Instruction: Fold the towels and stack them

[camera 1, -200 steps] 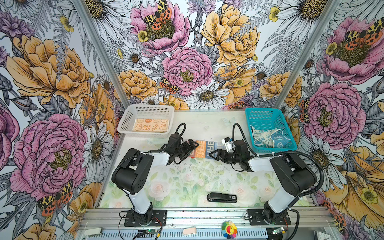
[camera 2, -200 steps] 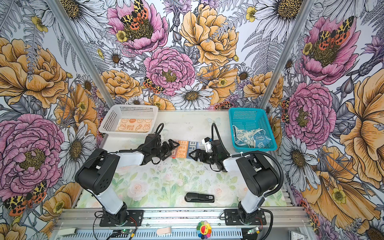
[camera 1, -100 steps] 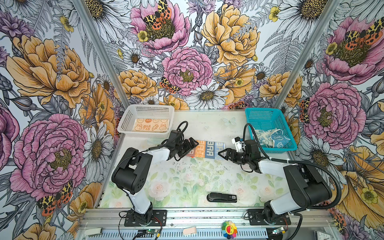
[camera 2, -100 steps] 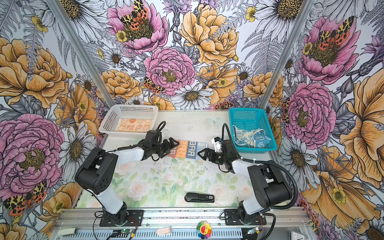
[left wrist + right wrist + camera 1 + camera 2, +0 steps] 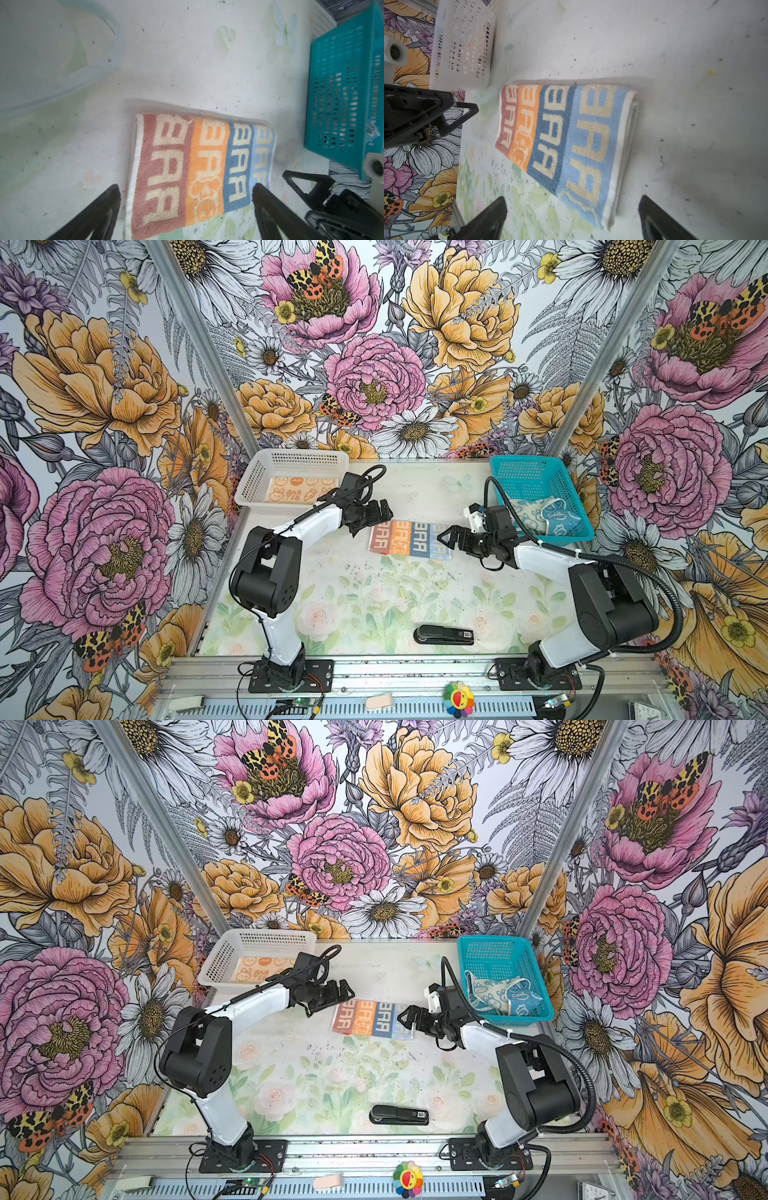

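Note:
I need to bring my open left gripper down onto that end's white edge (image 5: 372,541) (image 5: 130,194) and close it there, as the striped towel is already folded flat and its red end is nearest.
A folded striped towel (image 5: 409,539) (image 5: 372,1021) with pale lettering in red, orange and blue bands lies flat at the table's middle. My left gripper (image 5: 383,511) (image 5: 345,989) hovers open just off its left end; the towel (image 5: 187,166) shows between and beyond the spread fingers of the left gripper (image 5: 186,187). My right gripper (image 5: 446,540) (image 5: 405,1017) stands open just off the right end, and the towel's light-blue end (image 5: 591,149) lies ahead of the right gripper (image 5: 573,198). Neither holds anything. An orange bunny towel (image 5: 299,493) lies flat in the white basket (image 5: 291,460). Crumpled cream and blue towels (image 5: 540,514) sit in the teal basket (image 5: 532,472).
A black stapler (image 5: 444,635) (image 5: 400,1115) lies near the table's front edge. The white basket stands at the back left, the teal one at the back right. Floral walls close in the back and both sides.
Both grippers have drawn back from the striped towel, the right one rightward. The towel now lies uncovered, folded and still.

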{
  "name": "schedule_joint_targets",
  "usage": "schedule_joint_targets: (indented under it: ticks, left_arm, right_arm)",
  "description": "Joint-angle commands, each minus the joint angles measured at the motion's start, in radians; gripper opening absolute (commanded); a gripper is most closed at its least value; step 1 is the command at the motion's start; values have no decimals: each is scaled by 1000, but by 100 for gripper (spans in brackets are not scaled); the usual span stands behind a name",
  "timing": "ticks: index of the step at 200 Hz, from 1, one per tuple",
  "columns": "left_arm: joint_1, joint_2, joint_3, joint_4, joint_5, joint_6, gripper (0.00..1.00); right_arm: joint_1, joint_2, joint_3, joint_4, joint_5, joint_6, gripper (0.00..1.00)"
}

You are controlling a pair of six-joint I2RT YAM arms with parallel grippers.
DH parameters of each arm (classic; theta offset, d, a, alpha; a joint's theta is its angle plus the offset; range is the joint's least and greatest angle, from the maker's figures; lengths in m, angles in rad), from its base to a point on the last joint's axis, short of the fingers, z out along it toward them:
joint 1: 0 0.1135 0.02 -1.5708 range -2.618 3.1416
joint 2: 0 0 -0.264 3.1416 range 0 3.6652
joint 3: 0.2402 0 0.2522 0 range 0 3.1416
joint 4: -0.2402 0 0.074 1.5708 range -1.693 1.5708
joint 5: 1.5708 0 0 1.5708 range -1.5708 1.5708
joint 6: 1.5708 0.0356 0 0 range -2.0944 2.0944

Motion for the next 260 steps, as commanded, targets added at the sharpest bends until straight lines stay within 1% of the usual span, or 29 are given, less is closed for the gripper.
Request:
schedule_joint_targets:
  ticks: [1, 52, 76, 95, 120, 135, 148, 155, 172, 212, 229, 260]
  left_arm:
    - [-5, 48, -6, -47, -5, 44, 99]
    - [-11, 123, 13, -48, 11, 42, 97]
    - [-16, 138, 20, -49, 10, 45, 92]
    - [-23, 151, 31, -61, 2, 57, 84]
    - [-38, 161, 37, -73, -4, 62, 62]
    - [-49, 160, 37, -73, -15, 62, 52]
    - [-56, 161, 40, -73, -19, 67, 41]
    - [-57, 162, 41, -73, -23, 67, 37]
    - [-57, 164, 49, -73, -24, 69, 31]
    - [-58, 177, 76, -77, -31, 81, 9]
    - [-57, 193, 102, -104, -43, 94, 0]
    - [-50, 193, 149, -150, -80, 123, 0]
  right_arm:
    - [1, 18, 21, -10, 25, -5, 99]
    - [20, 84, 34, -10, 55, -3, 99]
    - [38, 110, 45, -10, 66, 3, 99]
    - [51, 119, 46, -7, 78, 7, 99]
    - [69, 148, 51, 11, 77, 20, 99]
    - [79, 171, 58, 26, 70, 29, 99]
    - [89, 186, 68, 29, 68, 34, 99]
    - [91, 194, 72, 31, 67, 36, 99]
    - [97, 206, 78, 45, 66, 45, 99]
    - [104, 221, 92, 50, 63, 48, 99]
    - [103, 219, 94, 50, 62, 44, 99]
    - [104, 191, 100, 16, 76, 19, 99]
